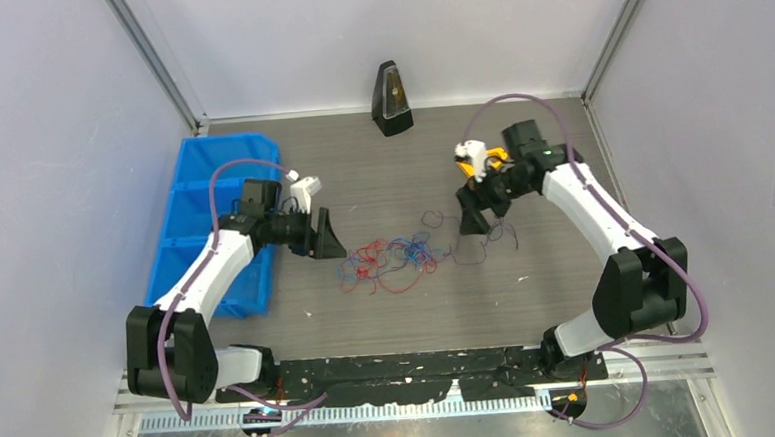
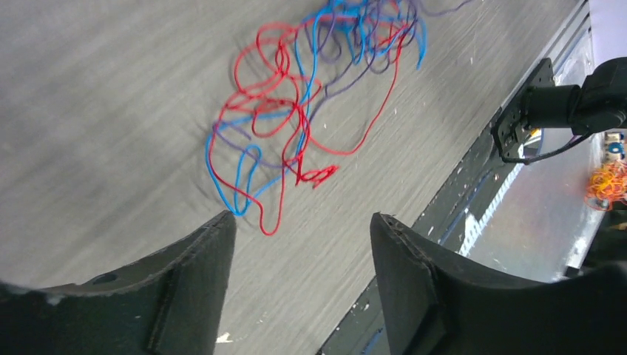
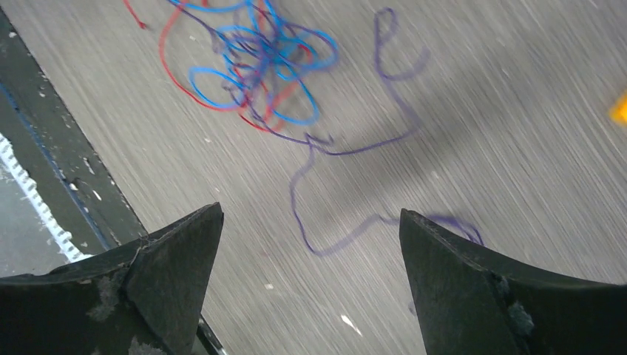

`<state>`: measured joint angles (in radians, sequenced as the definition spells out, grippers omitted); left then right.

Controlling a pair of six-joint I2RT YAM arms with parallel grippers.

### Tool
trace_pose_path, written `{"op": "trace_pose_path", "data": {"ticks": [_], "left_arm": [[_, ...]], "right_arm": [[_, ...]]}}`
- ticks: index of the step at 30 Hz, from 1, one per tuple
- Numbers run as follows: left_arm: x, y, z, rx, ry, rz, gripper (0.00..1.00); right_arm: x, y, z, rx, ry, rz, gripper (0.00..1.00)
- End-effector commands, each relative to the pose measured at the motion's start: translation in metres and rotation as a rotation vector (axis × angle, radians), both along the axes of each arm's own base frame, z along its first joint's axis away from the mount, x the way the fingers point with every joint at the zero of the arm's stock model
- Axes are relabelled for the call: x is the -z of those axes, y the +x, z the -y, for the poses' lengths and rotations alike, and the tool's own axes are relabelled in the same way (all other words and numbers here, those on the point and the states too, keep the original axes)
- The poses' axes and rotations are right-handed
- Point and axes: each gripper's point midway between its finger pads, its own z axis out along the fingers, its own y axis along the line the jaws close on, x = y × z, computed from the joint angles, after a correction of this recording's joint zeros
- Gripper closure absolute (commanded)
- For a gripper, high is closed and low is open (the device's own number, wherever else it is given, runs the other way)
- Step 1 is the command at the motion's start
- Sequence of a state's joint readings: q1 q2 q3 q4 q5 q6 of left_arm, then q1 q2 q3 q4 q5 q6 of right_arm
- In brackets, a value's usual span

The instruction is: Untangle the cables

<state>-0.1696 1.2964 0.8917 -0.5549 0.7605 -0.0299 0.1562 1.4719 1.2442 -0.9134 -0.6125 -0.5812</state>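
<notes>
My right gripper shifts from over the loose purple piece of cable toward the tangle next, then lowers onto the dense red and blue end of the tangle.
A tangle of hair-thin red, blue and purple cables (image 1: 396, 260) lies on the grey table at the middle. It shows in the left wrist view (image 2: 296, 111) and in the right wrist view (image 3: 259, 66). A loose purple strand (image 3: 347, 148) trails from the tangle toward my right gripper. My left gripper (image 1: 326, 237) is open and empty, just left of the tangle, its fingertips (image 2: 222, 229) next to a blue loop. My right gripper (image 1: 476, 219) is open and empty, just right of the tangle, over the purple strand (image 1: 470, 249).
A blue bin (image 1: 209, 223) stands at the left, behind my left arm. A black metronome (image 1: 390, 100) stands at the back wall. The black base rail (image 1: 421, 367) runs along the near edge. White walls close in both sides.
</notes>
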Motion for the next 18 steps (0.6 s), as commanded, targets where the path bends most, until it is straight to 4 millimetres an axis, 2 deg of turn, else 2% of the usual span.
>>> {"op": "trace_pose_path", "data": {"ticks": [1,2,5,10,13,17,18], "left_arm": [[0.021,-0.004,0.002,-0.045,-0.016,-0.047,0.36],[0.029,-0.006,0.001,-0.059,-0.010,-0.079,0.38],[0.047,-0.015,-0.001,-0.072,-0.003,-0.132,0.44],[0.060,-0.026,0.003,-0.052,-0.032,-0.187,0.58],[0.063,-0.027,0.003,-0.058,-0.031,-0.197,0.54],[0.059,-0.018,0.005,-0.067,-0.040,-0.186,0.48],[0.059,-0.016,0.005,-0.069,-0.039,-0.185,0.42]], "right_arm": [[0.005,0.013,-0.049,-0.020,0.026,0.027,0.05],[0.010,0.014,-0.062,-0.043,0.008,0.038,0.04],[0.018,0.016,-0.084,-0.072,-0.020,0.049,0.04],[0.037,0.008,-0.115,-0.136,-0.035,0.030,0.02],[0.054,0.007,-0.126,-0.154,-0.050,0.013,0.02],[0.078,0.006,-0.134,-0.162,-0.078,-0.029,0.00],[0.082,0.005,-0.134,-0.163,-0.083,-0.039,0.02]]}}
